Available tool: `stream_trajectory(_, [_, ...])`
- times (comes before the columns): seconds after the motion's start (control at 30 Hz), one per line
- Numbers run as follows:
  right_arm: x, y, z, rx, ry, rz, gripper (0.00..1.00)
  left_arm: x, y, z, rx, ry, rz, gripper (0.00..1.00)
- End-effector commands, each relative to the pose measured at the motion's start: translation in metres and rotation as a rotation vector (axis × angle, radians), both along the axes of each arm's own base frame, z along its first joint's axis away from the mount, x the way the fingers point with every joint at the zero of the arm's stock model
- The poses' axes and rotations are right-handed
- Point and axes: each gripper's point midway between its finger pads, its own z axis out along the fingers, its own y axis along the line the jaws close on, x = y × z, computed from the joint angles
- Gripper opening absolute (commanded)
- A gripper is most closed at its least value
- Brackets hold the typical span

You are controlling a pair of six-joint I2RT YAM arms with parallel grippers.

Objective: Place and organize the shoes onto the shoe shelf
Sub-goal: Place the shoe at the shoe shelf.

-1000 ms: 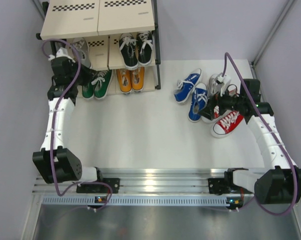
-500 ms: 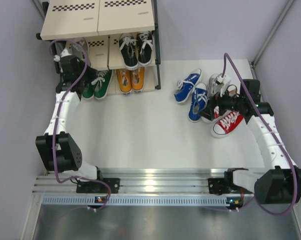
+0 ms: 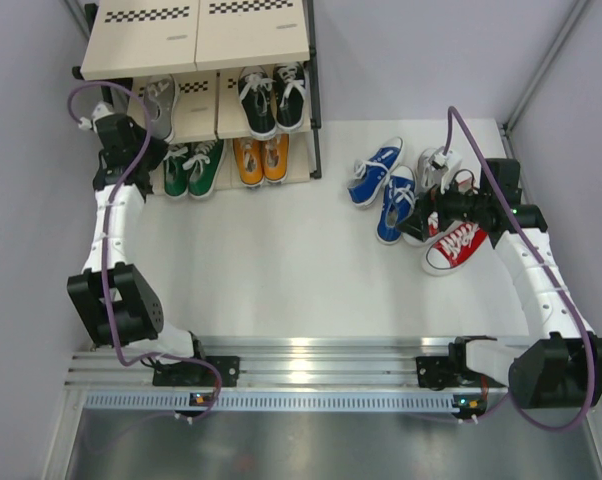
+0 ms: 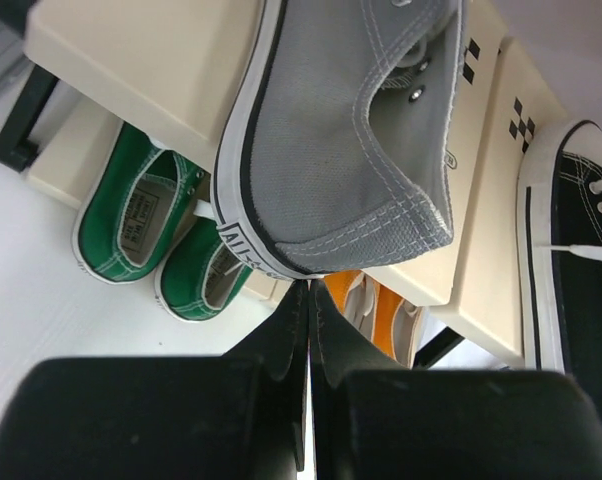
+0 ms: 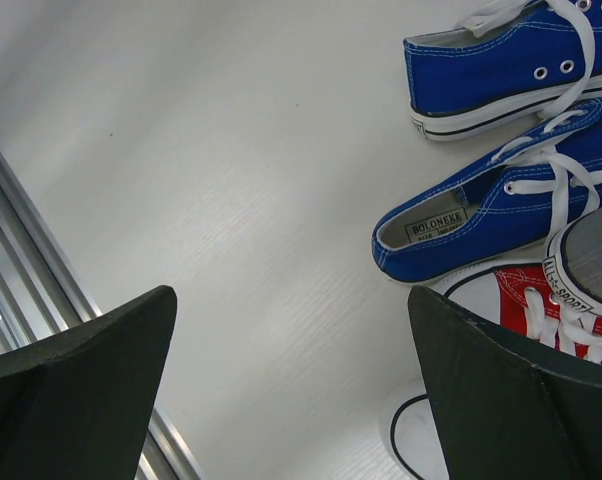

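The grey shoe lies outward and below, on top of a red shoe (image 3: 454, 245). I should next swing my right gripper outward, turn it and lower it onto the grey shoe's side (image 3: 430, 171).
The shoe shelf (image 3: 196, 45) stands at the far left. On its middle board (image 4: 141, 70) a grey shoe (image 4: 351, 150) lies with its heel over the front edge, beside a black pair (image 3: 273, 98). My left gripper (image 4: 309, 286) is shut and empty, its tips just under that grey heel; from above the left gripper (image 3: 139, 148) sits by the shelf's left front. Green shoes (image 3: 191, 168) and orange shoes (image 3: 261, 158) fill the bottom tier. My right gripper (image 5: 291, 292) hangs open above the floor beside the blue shoes (image 5: 481, 215), a red shoe (image 3: 454, 245) and another grey shoe (image 3: 436, 165).
Grey walls close in on both sides, with the left wall (image 3: 21, 200) tight against the left arm. The metal rail (image 3: 311, 375) carrying both arm bases runs along the near edge. White floor (image 3: 281, 250) lies between the shelf and the loose shoes.
The left wrist swung right toward the grey shoe on the shelf, then drew back to the left. The right arm and the loose shoes have not moved.
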Motion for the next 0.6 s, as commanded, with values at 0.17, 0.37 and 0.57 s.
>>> stream_trajectory(0.17, [0.001, -0.003, 0.017, -0.015, -0.076, 0.007, 0.99, -0.003, 0.015, 0.03, 0.038, -0.082, 0.019, 0.0])
stream_trajectory(0.37, [0.004, -0.009, 0.017, -0.055, -0.087, -0.005, 0.99, -0.02, -0.002, 0.055, 0.038, -0.141, -0.055, 0.09])
stream_trajectory(0.57, [0.028, -0.023, 0.012, -0.109, -0.047, -0.095, 0.99, -0.071, -0.024, 0.058, 0.051, -0.168, -0.11, 0.54])
